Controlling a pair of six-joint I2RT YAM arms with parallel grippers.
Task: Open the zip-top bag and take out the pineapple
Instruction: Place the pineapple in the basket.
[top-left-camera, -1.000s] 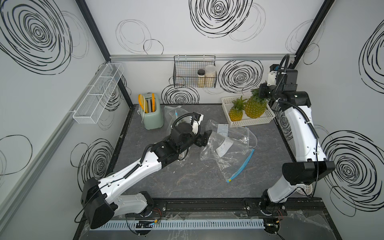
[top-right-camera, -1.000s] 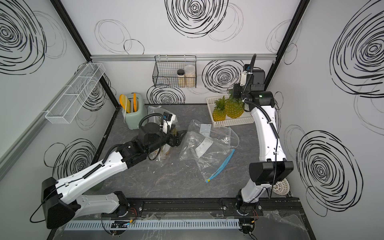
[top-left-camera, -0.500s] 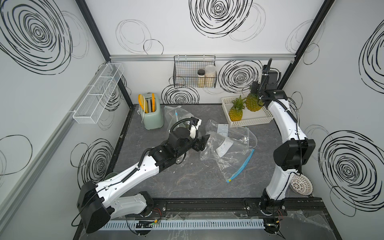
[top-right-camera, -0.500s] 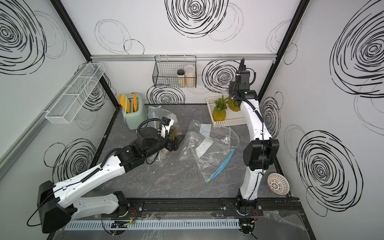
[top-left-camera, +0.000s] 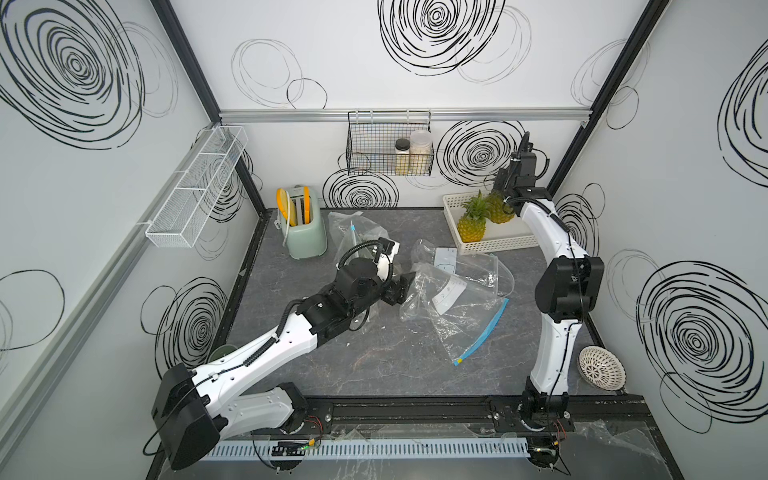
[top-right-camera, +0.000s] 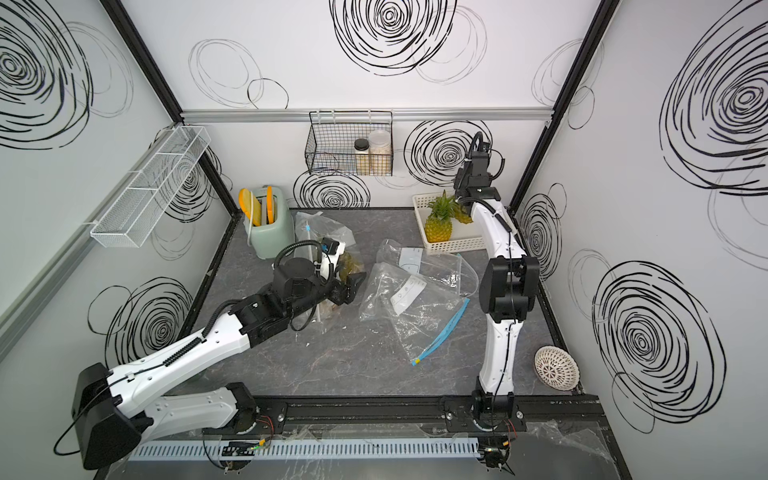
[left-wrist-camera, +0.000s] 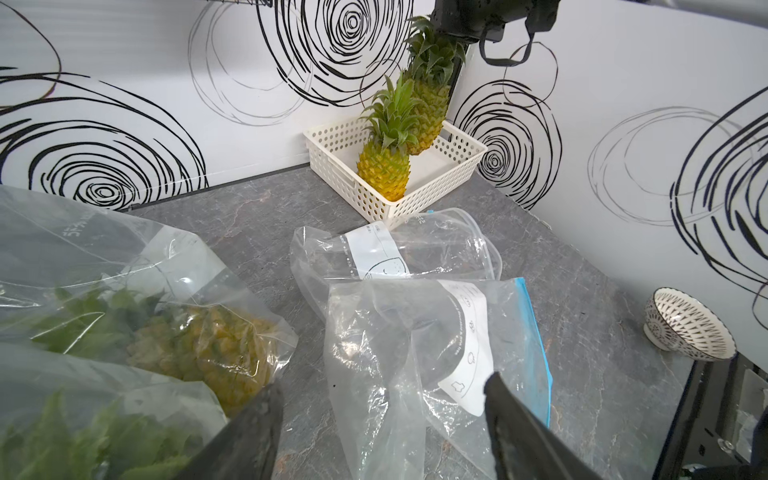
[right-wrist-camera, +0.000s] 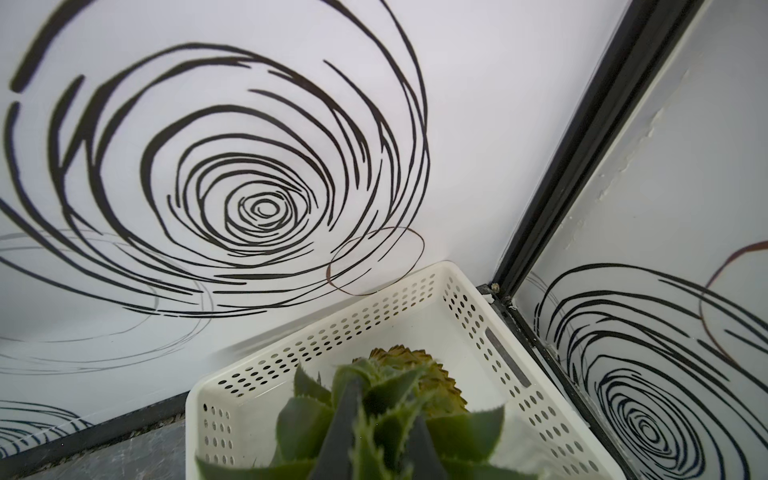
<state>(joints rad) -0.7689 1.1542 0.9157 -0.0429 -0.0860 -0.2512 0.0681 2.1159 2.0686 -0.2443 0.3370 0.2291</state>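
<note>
My right gripper should lower the hanging pineapple beside the upright one, onto the basket's open, bare bottom, and release its green top.
My right gripper (right-wrist-camera: 382, 411) is shut on the green crown of a pineapple (top-left-camera: 500, 210) (left-wrist-camera: 430, 112), which hangs tilted over the back of the white basket (top-left-camera: 490, 245). A second pineapple (top-left-camera: 471, 226) stands upright in that basket. My left gripper (left-wrist-camera: 382, 384) (top-left-camera: 401, 289) is open, low over an empty, crumpled zip-top bag (left-wrist-camera: 415, 357) (top-left-camera: 457, 299) with a blue zip strip; nothing is between its fingers. Beside it, in the left wrist view, lies another clear bag holding a pineapple (left-wrist-camera: 216, 349).
A mint toaster (top-left-camera: 301, 224) stands at the back left, with a wire basket of jars (top-left-camera: 390, 149) on the back wall. A patterned bowl (top-left-camera: 602, 368) sits by the right arm's base. A second empty bag (left-wrist-camera: 395, 249) lies near the white basket.
The right arm has swung back and down, carrying the pineapple from higher up to low over the basket's back. The left arm has shifted only slightly.
</note>
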